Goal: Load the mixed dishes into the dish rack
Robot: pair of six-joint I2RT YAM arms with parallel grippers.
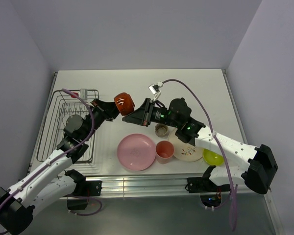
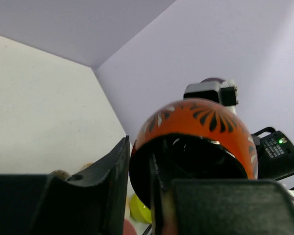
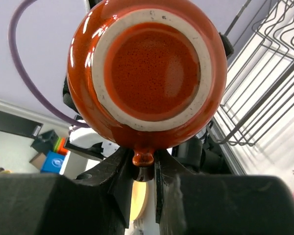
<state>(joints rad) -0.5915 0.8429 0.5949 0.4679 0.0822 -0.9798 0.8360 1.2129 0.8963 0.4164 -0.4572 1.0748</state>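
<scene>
My right gripper will bring the sideways mug down to the rack [image 1: 56, 133] [image 3: 265, 90], which is below the gripper and to its left in the top view. It will tilt the mug so its opening faces down, then let it go.
The dark red-orange mug [image 1: 123, 104] hangs in the air on its side between both arms, right of the dish rack [image 1: 48, 128]. My left gripper [image 1: 112, 108] is shut on its rim, one finger inside the mug [image 2: 201, 122] and one outside. My right gripper [image 1: 130, 117] comes from the other side; its fingers [image 3: 120, 171] press on the handle under the mug's base [image 3: 147, 68]. On the table lie the pink plate [image 1: 136, 152], salmon-pink cup [image 1: 164, 150], small grey-tan cup [image 1: 161, 129], cream-and-orange plate [image 1: 190, 151] and lime-green bowl [image 1: 213, 157].
The wire rack [image 3: 264, 88] lies along the table's left edge, with my left arm reaching over it. A purple cable [image 1: 201, 105] loops above the right arm. Walls close in the table at the back and sides.
</scene>
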